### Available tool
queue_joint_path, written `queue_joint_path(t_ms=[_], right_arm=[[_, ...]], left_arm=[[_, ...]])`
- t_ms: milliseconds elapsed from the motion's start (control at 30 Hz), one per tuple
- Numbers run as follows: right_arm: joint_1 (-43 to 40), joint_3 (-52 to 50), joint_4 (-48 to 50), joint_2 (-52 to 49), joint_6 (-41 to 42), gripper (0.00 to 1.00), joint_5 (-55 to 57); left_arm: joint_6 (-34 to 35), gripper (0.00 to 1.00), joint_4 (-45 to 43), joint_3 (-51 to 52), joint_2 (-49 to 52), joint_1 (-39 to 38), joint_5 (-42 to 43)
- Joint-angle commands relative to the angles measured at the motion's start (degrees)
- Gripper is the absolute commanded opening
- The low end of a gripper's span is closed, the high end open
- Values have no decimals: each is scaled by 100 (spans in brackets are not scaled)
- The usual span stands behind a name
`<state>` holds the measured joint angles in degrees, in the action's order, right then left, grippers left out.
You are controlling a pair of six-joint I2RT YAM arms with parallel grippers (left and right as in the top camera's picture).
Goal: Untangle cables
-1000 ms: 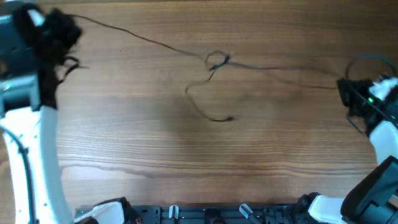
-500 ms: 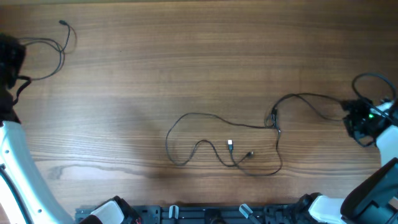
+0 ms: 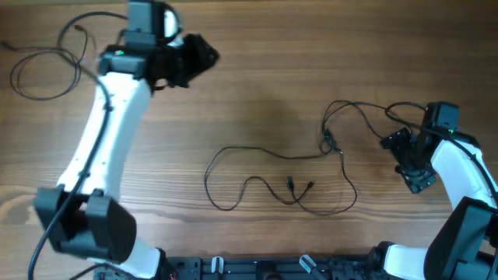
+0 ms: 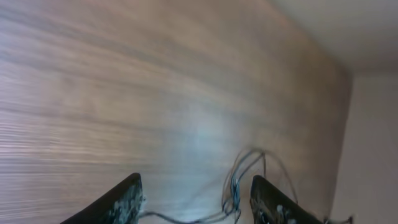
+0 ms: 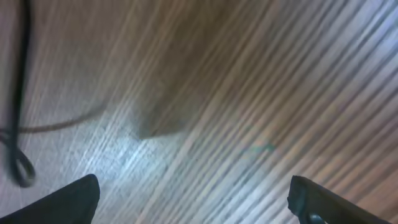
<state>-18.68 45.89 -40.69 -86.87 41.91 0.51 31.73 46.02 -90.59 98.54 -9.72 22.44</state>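
My left gripper moves to the right in the overhead view and down onto that bunched crossing [image 3: 327,141] [image 4: 231,199] next, since the thin black cable's parts bunch together.
The cables lie loose on the wooden table. One thin black loop [image 3: 45,74] sits at the far left rear. A longer cord [image 3: 247,149] curls across the middle, its small plug ends [image 3: 289,184] near the front. Another loop [image 3: 354,109] runs toward the right arm. My left gripper [image 3: 201,57] hovers above the rear of the table, open and empty; in its wrist view a blurred cord [image 4: 239,180] lies beyond the gripper [image 4: 196,202]. My right gripper [image 3: 407,162] stands wide open beside the right loop, holding nothing. Its wrist view shows the gripper [image 5: 196,199] over bare wood, a cord [image 5: 18,124] at the left.
The table [image 3: 257,85] is bare wood. The left arm's white link [image 3: 101,148] crosses the left side. A black rail [image 3: 257,268] runs along the front edge.
Both grippers have opened and let go of the cords, which were stretched taut and now lie slack. The left arm has swung right over the rear; the right gripper moved left and forward.
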Motion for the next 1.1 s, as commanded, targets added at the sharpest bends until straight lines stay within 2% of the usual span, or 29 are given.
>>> queue_joint_path(t_ms=[0, 67, 100, 133, 167, 200, 267, 300, 400, 467, 567, 700, 867, 967, 1067], right_arm=[[2, 85, 367, 85, -2625, 100, -2374], [2, 341, 310, 85, -3624, 100, -5147], [2, 487, 542, 85, -3794, 100, -6922], [2, 501, 1176, 85, -3676, 100, -7809], [2, 501, 1683, 85, -3318, 99, -7707], [13, 501, 2243, 85, -2218, 100, -6404], [13, 501, 2212, 85, -1875, 100, -5346], [13, 501, 2046, 85, -1504, 100, -4607], [13, 501, 1569, 85, -658, 100, -3340], [13, 501, 1484, 85, -575, 100, -3228], [13, 501, 1381, 85, -575, 100, -2981], [13, 501, 1141, 85, -592, 100, -2787], [13, 501, 938, 85, -765, 100, -2682], [13, 501, 872, 85, -765, 100, -2682], [13, 501, 859, 85, -852, 100, -2684]], left_arm=[[-153, 60, -42, -15, 463, -627, 46], [-151, 61, -107, -15, 640, -859, 46], [-149, 61, -144, -15, 695, -984, 50], [-149, 62, -164, -15, 697, -1093, 50], [-146, 61, -195, -15, 697, -1178, 50], [-149, 60, -264, -15, 706, -1346, 48], [-149, 42, -385, -15, 734, -1545, 44], [-149, 38, -494, -15, 780, -1696, 46], [-151, 38, -863, -15, 1104, -2188, 44], [-162, 37, -1158, -15, 1486, -2621, -216], [-750, 35, -1635, -15, 1991, -3130, -682], [-730, 31, -1871, -15, 2566, -3801, -1718], [-728, 29, -2334, -15, 2881, -4006, -1965], [-426, 24, -2509, -15, 2942, -4000, -2601], [-426, 25, -2754, -15, 3012, -4002, -2614]])
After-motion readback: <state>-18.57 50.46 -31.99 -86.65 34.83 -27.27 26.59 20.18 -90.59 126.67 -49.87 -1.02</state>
